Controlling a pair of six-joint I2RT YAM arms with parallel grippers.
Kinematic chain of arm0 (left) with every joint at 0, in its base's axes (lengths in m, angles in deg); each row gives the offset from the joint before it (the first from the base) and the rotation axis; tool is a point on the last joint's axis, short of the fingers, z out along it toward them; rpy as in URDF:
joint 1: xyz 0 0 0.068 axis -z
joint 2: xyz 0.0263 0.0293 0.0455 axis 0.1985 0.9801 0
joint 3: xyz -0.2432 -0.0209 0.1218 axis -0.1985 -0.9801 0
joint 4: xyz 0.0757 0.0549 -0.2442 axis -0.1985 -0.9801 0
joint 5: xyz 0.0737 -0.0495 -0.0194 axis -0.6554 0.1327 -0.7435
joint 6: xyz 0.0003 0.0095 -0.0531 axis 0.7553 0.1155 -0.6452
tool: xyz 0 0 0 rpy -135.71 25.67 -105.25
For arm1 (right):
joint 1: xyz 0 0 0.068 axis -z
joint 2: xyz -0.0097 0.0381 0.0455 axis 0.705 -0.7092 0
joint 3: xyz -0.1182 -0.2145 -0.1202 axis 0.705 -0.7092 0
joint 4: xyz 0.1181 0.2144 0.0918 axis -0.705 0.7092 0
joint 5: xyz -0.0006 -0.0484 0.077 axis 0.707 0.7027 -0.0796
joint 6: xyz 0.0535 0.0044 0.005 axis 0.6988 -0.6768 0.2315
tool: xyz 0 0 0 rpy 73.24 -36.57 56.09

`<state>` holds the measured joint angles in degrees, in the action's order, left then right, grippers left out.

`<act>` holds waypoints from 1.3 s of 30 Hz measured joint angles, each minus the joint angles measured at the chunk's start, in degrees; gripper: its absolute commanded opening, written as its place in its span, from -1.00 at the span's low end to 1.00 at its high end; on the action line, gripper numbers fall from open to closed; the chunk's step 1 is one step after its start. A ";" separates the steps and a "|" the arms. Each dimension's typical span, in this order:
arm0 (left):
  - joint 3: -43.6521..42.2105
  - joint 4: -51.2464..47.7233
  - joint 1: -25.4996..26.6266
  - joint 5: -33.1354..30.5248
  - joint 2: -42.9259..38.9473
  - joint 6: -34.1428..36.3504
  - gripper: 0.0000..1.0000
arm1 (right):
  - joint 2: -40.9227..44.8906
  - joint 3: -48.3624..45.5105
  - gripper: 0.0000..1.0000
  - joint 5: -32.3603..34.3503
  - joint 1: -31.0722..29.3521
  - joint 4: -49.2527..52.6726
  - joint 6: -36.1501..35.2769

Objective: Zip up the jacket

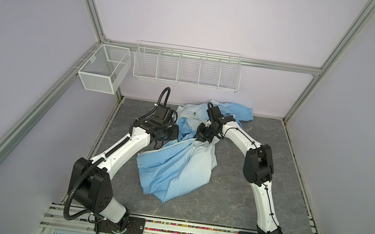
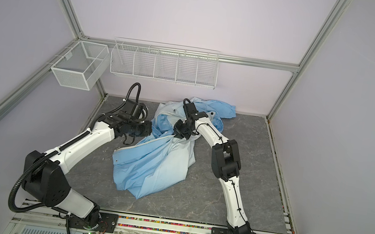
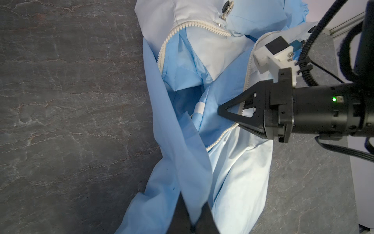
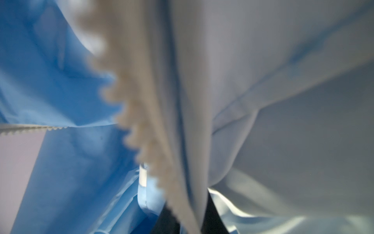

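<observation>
The jacket lies crumpled, so the left gripper needs to draw back toward its base, pull the fold of blue fabric [image 3: 192,191] along, and release it beside the opening.
The light-blue jacket [image 1: 181,167] [image 2: 154,165] lies crumpled in the middle of the table, unzipped, with a sleeve at the back wall. Its white zipper [image 3: 194,28] runs in two separate toothed rows. My left gripper [image 1: 157,144] [image 2: 128,139] [image 3: 191,219] is at the jacket's left edge, shut on a fold of blue fabric. My right gripper [image 1: 199,137] [image 2: 178,135] [image 3: 222,112] [image 4: 190,219] is over the jacket's middle, closing on a zipper edge [image 4: 141,121], whose teeth and tape run up between its jaws. No zipper slider shows.
The dark grey stone-patterned table [image 1: 245,194] is walled at the back and sides. A mesh basket [image 1: 102,69] hangs at the back left and a long wire rack [image 1: 186,67] on the back wall. Both arm bases stand on the front rail.
</observation>
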<state>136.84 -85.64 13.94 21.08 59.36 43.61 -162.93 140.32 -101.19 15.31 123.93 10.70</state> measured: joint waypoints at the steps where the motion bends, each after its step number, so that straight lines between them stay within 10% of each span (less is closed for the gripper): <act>1: -0.02 0.00 -0.22 0.00 0.00 -0.11 -1.00 | 0.28 0.00 -0.85 0.11 0.74 0.66 -0.50; 7: 0.02 0.50 -2.40 0.04 -0.02 -0.04 -1.00 | 5.60 0.59 -0.85 2.34 12.92 7.69 -5.44; 15: -0.81 2.16 -0.57 -0.04 -1.14 0.57 -1.00 | 5.51 26.16 -0.85 10.32 36.46 23.69 -15.30; 21: -9.99 3.85 -0.11 -1.95 -4.11 -0.61 -1.00 | 2.43 23.39 -0.68 11.23 34.51 27.15 -19.63; 26: -19.58 3.30 -0.13 -3.89 -5.49 -3.26 0.04 | -3.80 19.61 0.26 9.84 29.88 28.37 -23.32; 28: -21.49 2.36 -0.13 -4.63 -7.21 -4.76 0.14 | -3.98 18.84 0.43 9.57 28.94 28.65 -24.44; 39: -9.94 0.39 -0.26 -6.16 -9.57 -6.23 0.29 | 14.45 8.94 0.57 10.45 27.54 24.26 -28.04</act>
<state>126.90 -85.25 13.68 14.92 49.79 37.38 -148.48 149.26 -90.74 42.85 148.19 -17.34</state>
